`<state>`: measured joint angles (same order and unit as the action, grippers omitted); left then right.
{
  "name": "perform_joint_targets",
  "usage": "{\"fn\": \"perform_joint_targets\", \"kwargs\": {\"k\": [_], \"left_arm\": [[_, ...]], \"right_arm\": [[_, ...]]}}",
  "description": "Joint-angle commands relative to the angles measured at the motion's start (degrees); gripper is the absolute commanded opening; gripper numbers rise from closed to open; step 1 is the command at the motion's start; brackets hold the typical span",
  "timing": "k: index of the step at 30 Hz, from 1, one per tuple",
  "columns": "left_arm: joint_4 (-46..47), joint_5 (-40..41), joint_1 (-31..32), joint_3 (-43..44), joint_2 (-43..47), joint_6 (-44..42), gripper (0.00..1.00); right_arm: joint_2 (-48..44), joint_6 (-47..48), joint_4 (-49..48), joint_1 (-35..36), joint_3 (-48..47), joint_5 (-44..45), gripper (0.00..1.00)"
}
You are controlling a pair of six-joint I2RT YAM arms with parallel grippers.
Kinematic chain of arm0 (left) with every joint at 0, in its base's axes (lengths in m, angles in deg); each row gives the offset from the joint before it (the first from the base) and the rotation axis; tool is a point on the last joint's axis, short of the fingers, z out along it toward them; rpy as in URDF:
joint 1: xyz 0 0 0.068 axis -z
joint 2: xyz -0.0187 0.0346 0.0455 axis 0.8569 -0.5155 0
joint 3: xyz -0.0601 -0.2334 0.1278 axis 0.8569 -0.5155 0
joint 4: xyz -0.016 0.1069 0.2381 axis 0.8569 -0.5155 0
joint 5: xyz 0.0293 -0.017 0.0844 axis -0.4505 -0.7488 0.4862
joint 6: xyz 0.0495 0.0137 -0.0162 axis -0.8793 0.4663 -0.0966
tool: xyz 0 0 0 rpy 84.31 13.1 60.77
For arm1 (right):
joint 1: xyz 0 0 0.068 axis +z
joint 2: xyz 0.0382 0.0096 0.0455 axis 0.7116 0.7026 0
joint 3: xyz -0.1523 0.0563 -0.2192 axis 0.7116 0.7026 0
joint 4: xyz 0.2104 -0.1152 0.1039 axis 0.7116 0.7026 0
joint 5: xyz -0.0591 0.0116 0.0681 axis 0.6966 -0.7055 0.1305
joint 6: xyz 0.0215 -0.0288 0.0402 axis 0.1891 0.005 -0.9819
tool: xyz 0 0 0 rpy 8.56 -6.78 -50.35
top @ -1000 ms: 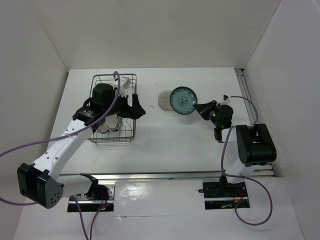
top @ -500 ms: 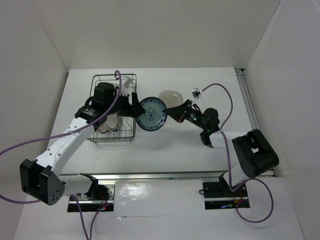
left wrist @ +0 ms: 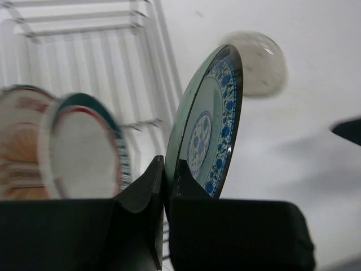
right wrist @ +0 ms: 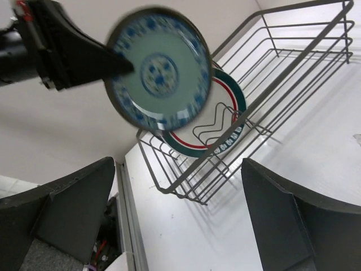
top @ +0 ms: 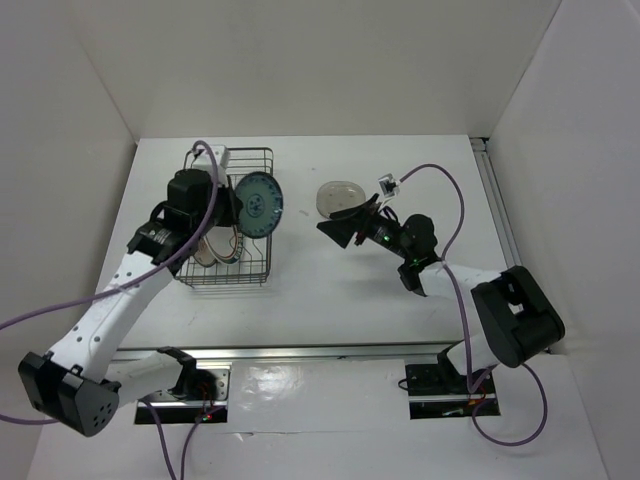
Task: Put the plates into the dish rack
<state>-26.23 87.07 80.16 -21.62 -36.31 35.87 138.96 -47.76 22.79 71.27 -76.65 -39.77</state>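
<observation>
My left gripper lowers toward the red-rimmed plate next and releases the teal plate in the rack slot (top: 247, 249) (left wrist: 141, 145) beside it, as the wires there stand empty.
The small teal patterned plate (top: 258, 203) stands on edge over the dish rack (top: 262, 262), with my left gripper (top: 233, 205) shut on its rim. In the left wrist view the teal plate (left wrist: 208, 124) rises straight from the closed fingertips (left wrist: 148, 179). Two plates stand in the rack: the orange-centred one (left wrist: 17, 152) and the red-rimmed one (left wrist: 84, 155). The translucent grey plate (top: 338, 195) lies flat on the table. My right gripper (top: 342, 222) hovers open and empty just in front of it, facing the rack (right wrist: 265, 107).
White walls enclose the table on three sides. A metal rail (top: 350, 350) runs along the near edge by the arm bases. A purple cable (top: 440, 175) loops above the right arm.
The teal plate passed from my right gripper to my left. The left gripper shut on it and swung it left over the rack. The right gripper opened and stays mid-table.
</observation>
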Motion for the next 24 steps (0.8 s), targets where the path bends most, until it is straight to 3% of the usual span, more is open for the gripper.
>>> {"fn": "perform_joint_targets", "kwargs": {"k": [1,9,24], "left_arm": [[1.43,22.56,-0.27,1.81,4.37,-4.05,0.00],[-1.46,35.33,-0.27,1.27,0.59,-5.20,0.00],[-4.72,33.93,-0.27,0.04,-7.67,-0.54,0.00]], "right_arm": [[-2.06,3.39,2.79,-0.15,-0.90,1.60,1.00],[-3.20,3.39,2.79,-1.92,2.61,-0.33,1.00],[-5.31,-1.45,-4.15,-10.61,7.71,-6.74,1.00]]}}
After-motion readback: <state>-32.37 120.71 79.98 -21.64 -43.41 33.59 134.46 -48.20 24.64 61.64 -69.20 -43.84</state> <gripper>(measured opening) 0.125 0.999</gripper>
